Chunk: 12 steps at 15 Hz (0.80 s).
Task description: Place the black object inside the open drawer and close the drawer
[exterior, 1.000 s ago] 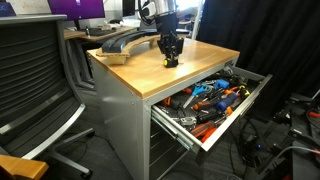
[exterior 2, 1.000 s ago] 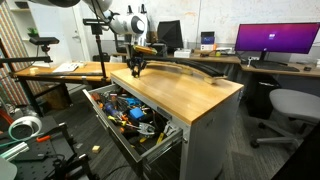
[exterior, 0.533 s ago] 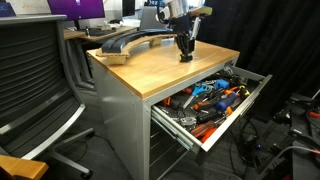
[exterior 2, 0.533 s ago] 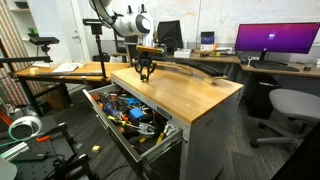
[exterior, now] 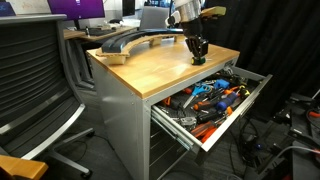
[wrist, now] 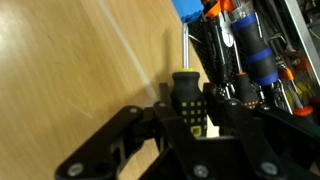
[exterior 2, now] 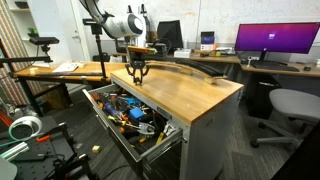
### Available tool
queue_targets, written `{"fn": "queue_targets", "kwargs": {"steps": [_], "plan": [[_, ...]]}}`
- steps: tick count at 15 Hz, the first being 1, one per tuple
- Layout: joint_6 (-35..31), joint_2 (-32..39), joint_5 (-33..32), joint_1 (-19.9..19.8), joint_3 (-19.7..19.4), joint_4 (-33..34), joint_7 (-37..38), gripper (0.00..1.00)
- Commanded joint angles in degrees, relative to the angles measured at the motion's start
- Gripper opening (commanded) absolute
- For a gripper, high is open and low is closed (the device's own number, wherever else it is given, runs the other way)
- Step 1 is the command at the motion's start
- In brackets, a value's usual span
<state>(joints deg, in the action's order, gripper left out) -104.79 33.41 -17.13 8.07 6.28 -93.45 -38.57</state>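
Note:
My gripper clears the desk edge, moves down and releases next. The drawer space beside the blue handle lies below it, to its right in the wrist view.
My gripper is shut on a black-handled screwdriver with a metal shaft and yellow-green marks on the grip. It hangs above the wooden desk top near the edge over the open drawer. In the wrist view my gripper holds the black handle between both fingers, and the shaft points toward the drawer's tools. The drawer stands pulled out and is full of orange, blue and black tools.
A long black curved part lies at the back of the desk top. A mesh office chair stands beside the desk. Monitors and another chair stand behind. Cables lie on the floor.
My gripper has carried the black screwdriver across the desk top toward the drawer-side edge; it now hangs near that edge. The drawer has not moved.

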Motion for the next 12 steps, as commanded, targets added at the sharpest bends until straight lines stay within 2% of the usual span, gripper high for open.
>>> {"fn": "queue_targets", "kwargs": {"steps": [1,6,12], "plan": [[-3.8,-8.5,-1.5,0.2,1.7,-13.6,3.3,0.12],[-6.0,-13.4,-2.4,0.2,3.3,-22.2,3.9,0.12],[-11.6,-11.2,-11.3,1.9,3.3,-21.4,4.4,0.13]]}}
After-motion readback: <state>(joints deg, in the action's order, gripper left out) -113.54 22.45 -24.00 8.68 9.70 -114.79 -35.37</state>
